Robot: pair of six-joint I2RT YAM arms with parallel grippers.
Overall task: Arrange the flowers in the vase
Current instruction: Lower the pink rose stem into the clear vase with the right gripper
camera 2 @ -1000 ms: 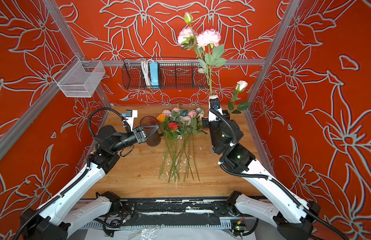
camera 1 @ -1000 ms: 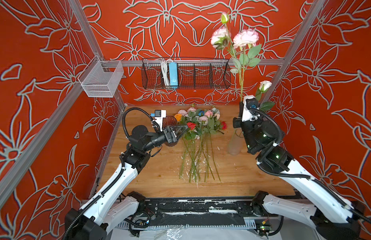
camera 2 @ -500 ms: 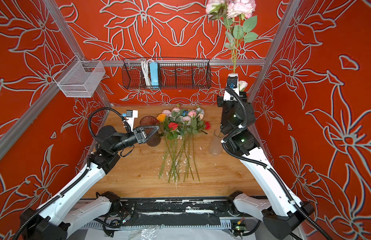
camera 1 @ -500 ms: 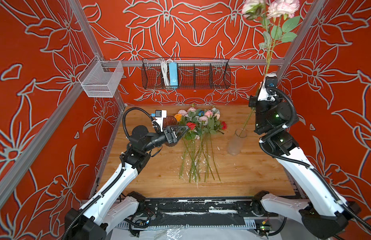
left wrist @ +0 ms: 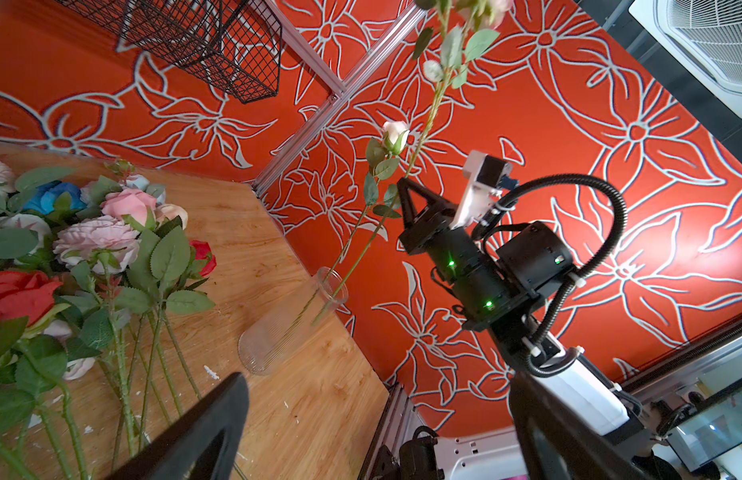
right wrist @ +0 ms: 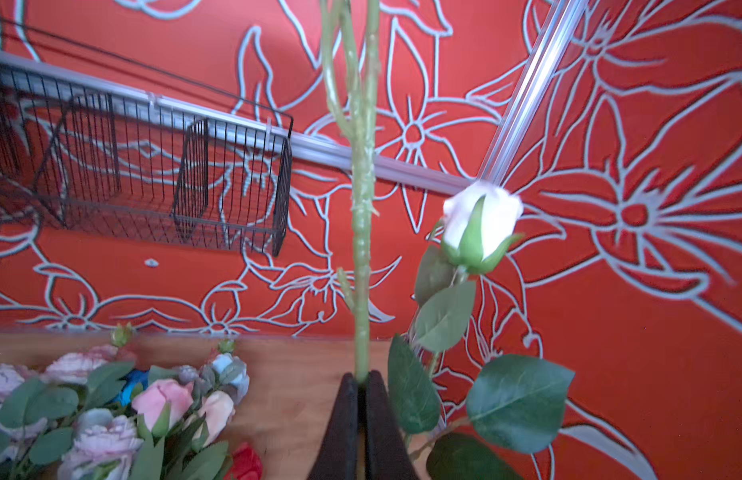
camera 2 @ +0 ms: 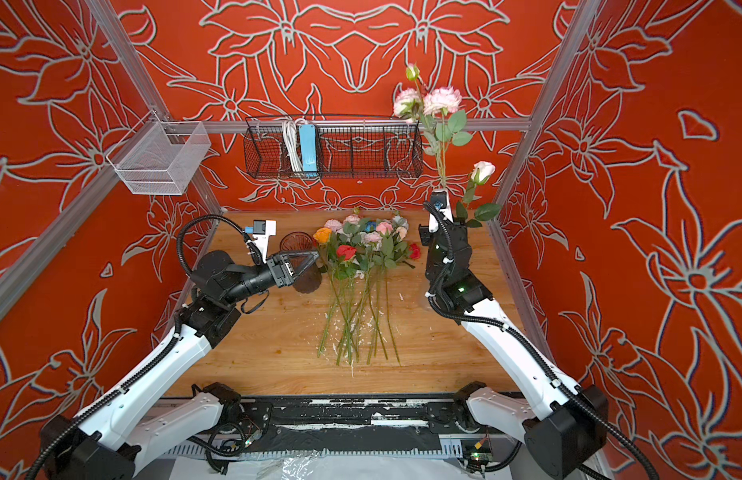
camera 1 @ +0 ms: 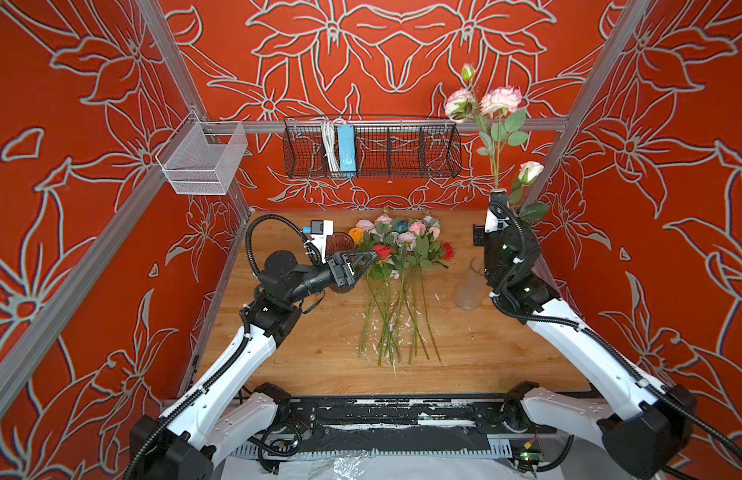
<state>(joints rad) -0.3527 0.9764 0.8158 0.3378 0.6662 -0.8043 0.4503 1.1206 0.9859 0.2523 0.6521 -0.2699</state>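
Observation:
I should lower my right gripper toward the vase opening [camera 1: 477,266] and let go of the peony's stem, because the stem's end hangs inside the vase but is still above the vase's bottom.
A clear ribbed glass vase [camera 1: 467,291] [left wrist: 286,324] stands at the right of the wooden table. A white rose [camera 1: 530,171] [right wrist: 481,224] stands in it. My right gripper [right wrist: 363,378] [left wrist: 404,185] points forward over the vase, shut on the stem of a tall pink peony sprig [camera 1: 483,99] [camera 2: 427,99]. In the left wrist view that stem's lower end reaches into the vase mouth. The other flowers [camera 1: 402,245] [camera 2: 369,245] [left wrist: 99,245] lie in a bunch mid-table. My left gripper [camera 1: 371,259] [left wrist: 381,415] hovers open and empty beside the bunch's red rose [camera 2: 346,251].
A dark brownish glass vessel [camera 2: 296,241] sits under the left gripper. On the back rail hangs a black wire basket [camera 1: 373,145] with a blue power strip, and on the left rail a white mesh basket [camera 1: 203,160]. Red walls close in both sides. White flecks litter the table [camera 1: 311,332].
The right gripper lifted the peony sprig high and to the right, then brought it back down over the vase. The left arm has not moved.

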